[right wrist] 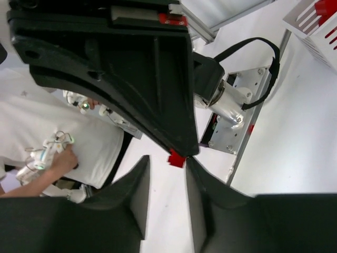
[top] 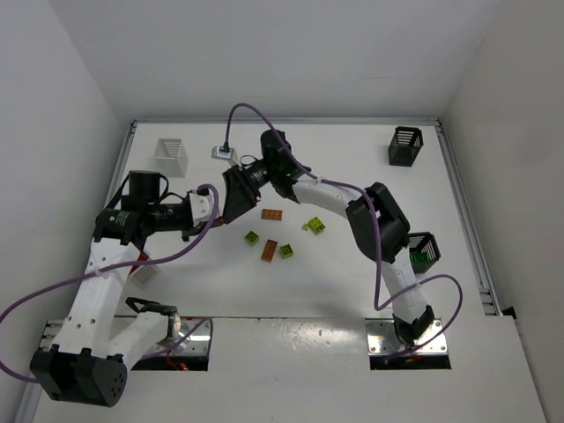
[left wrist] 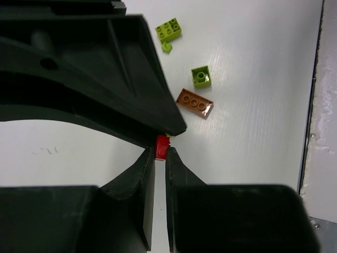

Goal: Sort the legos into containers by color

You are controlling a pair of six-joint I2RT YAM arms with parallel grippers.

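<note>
My left gripper is holding a red lego and will move back and to the left in the top view, over the white basket. It will release the lego there, since that basket holds matching red pieces.
My left gripper (left wrist: 161, 151) is shut on a small red lego (left wrist: 161, 147), held at its fingertips above the table. In the top view it (top: 220, 217) meets my right gripper (top: 233, 204) left of the loose bricks. My right gripper (right wrist: 167, 161) is open, and the red lego (right wrist: 177, 158) sits between its fingertips, close against the right one. Loose on the table lie orange-brown bricks (top: 271, 214) (top: 269, 250), green bricks (top: 252, 237) (top: 286, 251) and a yellow-green brick (top: 314, 226).
A white basket (top: 172, 154) stands at the back left and a black basket (top: 404, 146) at the back right. A black basket holding green bricks (top: 423, 251) is by the right arm. A white basket (top: 145, 271) with red pieces (right wrist: 316, 16) lies partly under the left arm.
</note>
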